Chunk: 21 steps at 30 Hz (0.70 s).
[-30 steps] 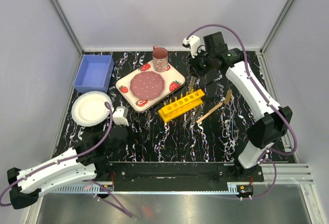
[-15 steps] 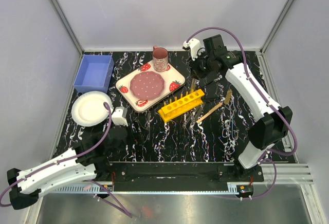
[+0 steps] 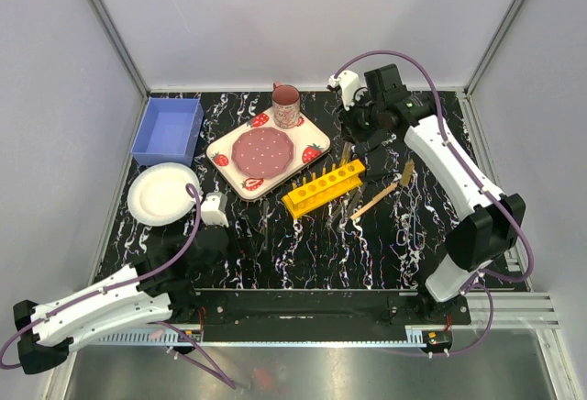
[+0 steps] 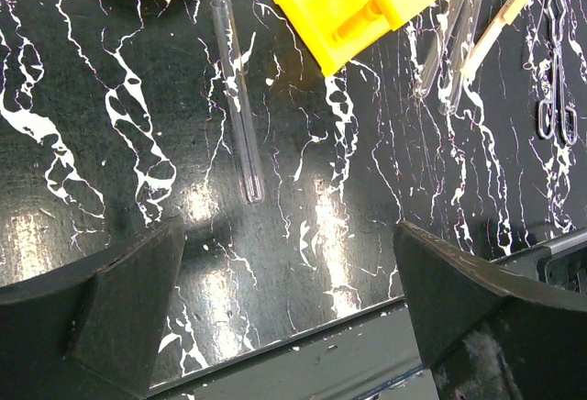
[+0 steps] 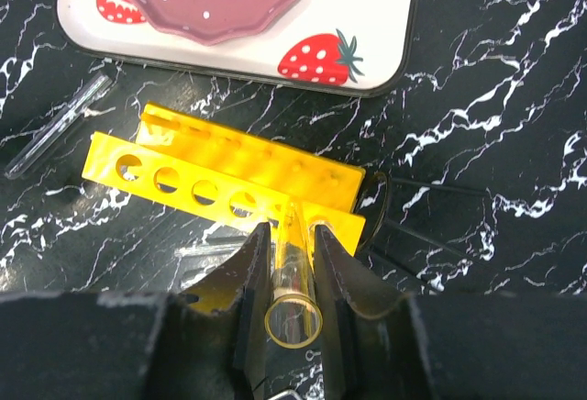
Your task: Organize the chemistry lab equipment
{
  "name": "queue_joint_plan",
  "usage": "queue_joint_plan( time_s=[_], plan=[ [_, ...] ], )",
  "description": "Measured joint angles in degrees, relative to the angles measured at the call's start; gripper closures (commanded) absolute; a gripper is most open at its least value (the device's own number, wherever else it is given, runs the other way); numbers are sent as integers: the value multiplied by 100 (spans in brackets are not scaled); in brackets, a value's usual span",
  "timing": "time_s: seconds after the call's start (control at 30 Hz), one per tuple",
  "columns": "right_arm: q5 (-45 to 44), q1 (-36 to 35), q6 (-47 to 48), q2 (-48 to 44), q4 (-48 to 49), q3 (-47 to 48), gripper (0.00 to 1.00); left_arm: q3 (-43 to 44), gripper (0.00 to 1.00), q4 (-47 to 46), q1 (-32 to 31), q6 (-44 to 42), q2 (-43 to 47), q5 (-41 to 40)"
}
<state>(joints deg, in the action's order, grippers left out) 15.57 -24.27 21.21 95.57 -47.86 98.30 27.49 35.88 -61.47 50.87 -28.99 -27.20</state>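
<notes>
The tube isn't lined up upright over its rack hole yet, so my right gripper should move down and slightly back toward my base, and release the tube once it's in the hole.
The yellow test-tube rack point(image 3: 323, 186) lies mid-table and also shows in the right wrist view point(image 5: 220, 178). My right gripper point(image 5: 292, 249) is shut on a clear tube point(image 5: 293, 299), held upright just above the rack's right end. In the top view the right gripper point(image 3: 353, 134) hangs over that end. A loose clear tube point(image 4: 237, 97) lies ahead of my open, empty left gripper point(image 4: 289, 276). Two more tubes point(image 4: 449, 51), the wooden-handled brush point(image 3: 385, 191) and slim dark metal tools point(image 4: 555, 79) lie right of the rack.
The strawberry-patterned plate point(image 3: 268, 152) and pink mug point(image 3: 285, 105) stand behind the rack. A white paper plate point(image 3: 162, 193) and a blue bin point(image 3: 169, 130) sit at the left. Grey walls enclose the table.
My right gripper has shifted slightly right and to the front above the rack's right end, the tube still in it. The left arm has not moved.
</notes>
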Motion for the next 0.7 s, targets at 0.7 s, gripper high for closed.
queue_joint_plan(
  time_s=[0.7],
  plan=[
    [44,7,-2,-258,-105,-306,80,-4,1,0,4,4,-83,9]
  ],
)
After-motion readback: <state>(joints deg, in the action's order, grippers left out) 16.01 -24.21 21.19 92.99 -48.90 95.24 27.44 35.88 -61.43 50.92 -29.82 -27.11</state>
